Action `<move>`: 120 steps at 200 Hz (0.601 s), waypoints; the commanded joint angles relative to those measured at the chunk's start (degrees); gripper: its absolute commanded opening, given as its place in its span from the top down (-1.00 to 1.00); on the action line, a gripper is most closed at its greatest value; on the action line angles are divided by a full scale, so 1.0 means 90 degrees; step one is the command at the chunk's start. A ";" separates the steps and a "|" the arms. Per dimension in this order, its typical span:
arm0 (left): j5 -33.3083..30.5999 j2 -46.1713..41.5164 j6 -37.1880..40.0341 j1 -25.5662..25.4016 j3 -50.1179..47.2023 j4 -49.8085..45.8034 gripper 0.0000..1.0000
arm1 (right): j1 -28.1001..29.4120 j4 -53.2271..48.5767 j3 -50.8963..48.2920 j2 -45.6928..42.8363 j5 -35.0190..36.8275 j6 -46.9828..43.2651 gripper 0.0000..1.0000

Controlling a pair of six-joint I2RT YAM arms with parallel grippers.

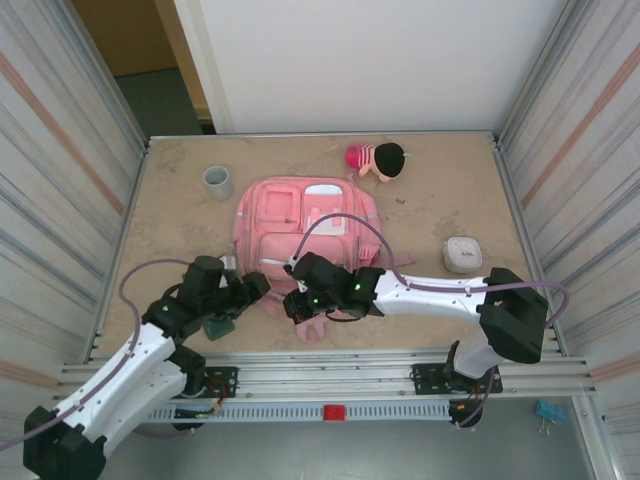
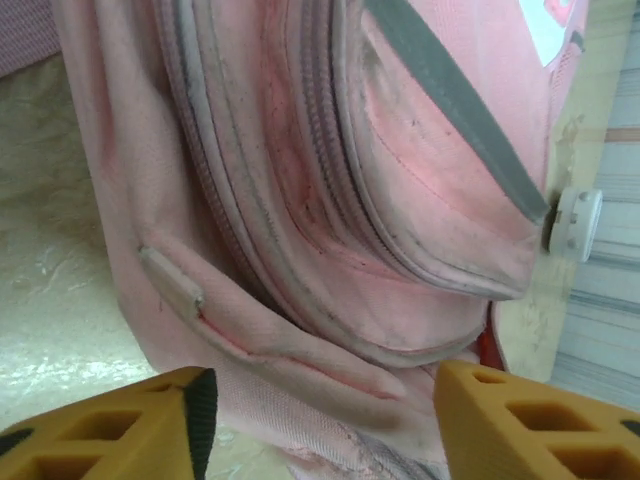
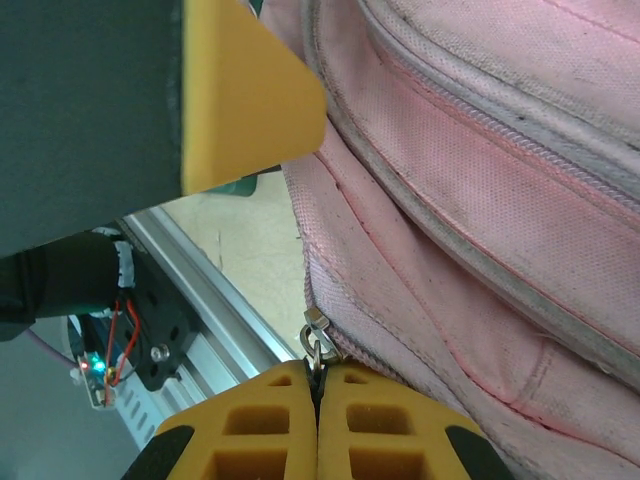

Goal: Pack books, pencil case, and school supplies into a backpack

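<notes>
My right gripper will next slide the zipper pull along the backpack's near edge point(image 3: 388, 370) toward the white box's side, then let go, as the zipper teeth continue that way.
The pink backpack point(image 1: 305, 222) lies flat mid-table with its pockets facing up and its near end between my two grippers. My right gripper point(image 1: 297, 303) is shut on a small metal zipper pull point(image 3: 318, 345) at the backpack's near edge point(image 3: 420, 330). My left gripper point(image 2: 320, 405) stands open at the near left corner, its yellow fingers point(image 2: 480, 410) either side of a fold of pink fabric point(image 2: 330, 370). A small dark blue-green flat thing point(image 1: 217, 327), perhaps one of the books, lies mostly hidden under my left arm. The pencil case is out of view.
A grey cup point(image 1: 218, 182) stands at the back left. A pink-and-black plush doll point(image 1: 377, 158) lies at the back. A small white box point(image 1: 462, 254) sits to the right. The metal rail point(image 1: 330, 370) runs just in front of the backpack's near end. Ribbed walls close both sides.
</notes>
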 commanded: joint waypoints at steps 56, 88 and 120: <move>-0.1197 -0.0018 0.1096 0.0365 0.0423 -0.0578 1.00 | -0.0371 -0.0388 -0.0351 -0.0766 -0.0211 0.0043 1.00; -0.1284 0.0004 0.1605 0.0661 0.0683 -0.0958 1.00 | -0.0989 -0.1108 -0.1010 -0.1637 -0.0263 -0.0110 1.00; -0.1471 -0.0029 0.1801 0.0721 0.0723 -0.1067 1.00 | -0.1808 -0.1204 -0.1685 -0.2430 -0.0754 -0.0239 1.00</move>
